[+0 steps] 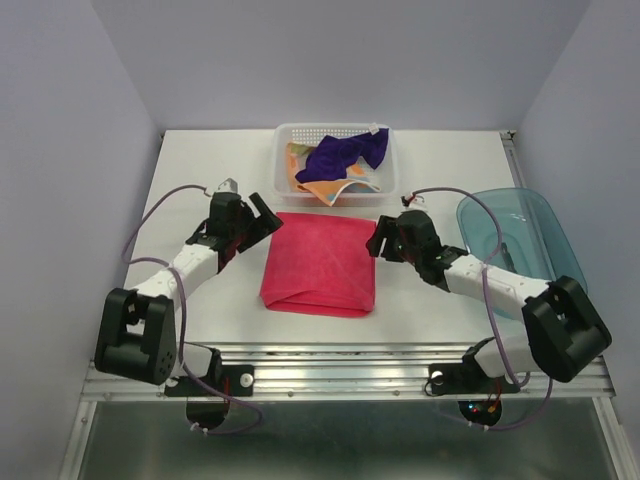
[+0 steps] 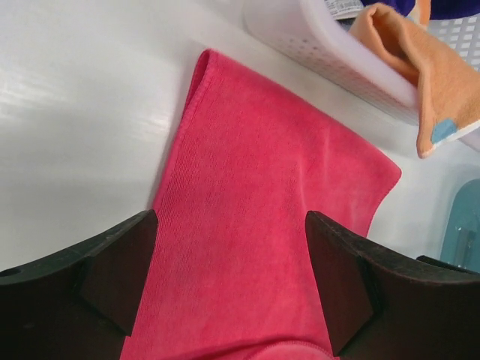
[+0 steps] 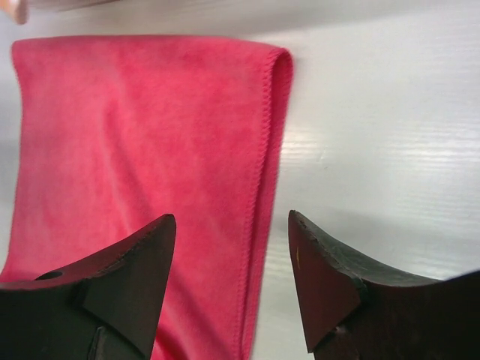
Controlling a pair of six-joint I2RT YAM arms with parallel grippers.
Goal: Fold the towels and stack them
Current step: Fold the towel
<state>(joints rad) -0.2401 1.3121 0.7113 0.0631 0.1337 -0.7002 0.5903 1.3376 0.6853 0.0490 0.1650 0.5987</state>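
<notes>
The pink towel's nearest corner [image 1: 282,216] [image 2: 208,63] lies below and outward of my left gripper, whose gap misses the towel's edge, so it turns and lowers outward next.
A hot pink towel [image 1: 320,265] lies folded flat in the middle of the table. My left gripper [image 1: 262,212] hovers at its far left corner, open, with only pink cloth [image 2: 255,187] beneath the gap of the gripper [image 2: 231,225]. My right gripper [image 1: 380,238] stands open at the far right corner; the stitched right edge of the towel [image 3: 135,127] runs under the gap of the gripper [image 3: 232,221]. A dark purple towel [image 1: 345,152] and an orange dotted towel [image 1: 330,188] lie crumpled in the basket; the orange towel [image 2: 420,82] hangs over its rim.
The white perforated basket [image 1: 281,160] stands at the back centre, just beyond the pink towel, and its wall [image 2: 315,37] is close in the left wrist view. A translucent teal tray [image 1: 520,240] sits at the right, behind the right arm.
</notes>
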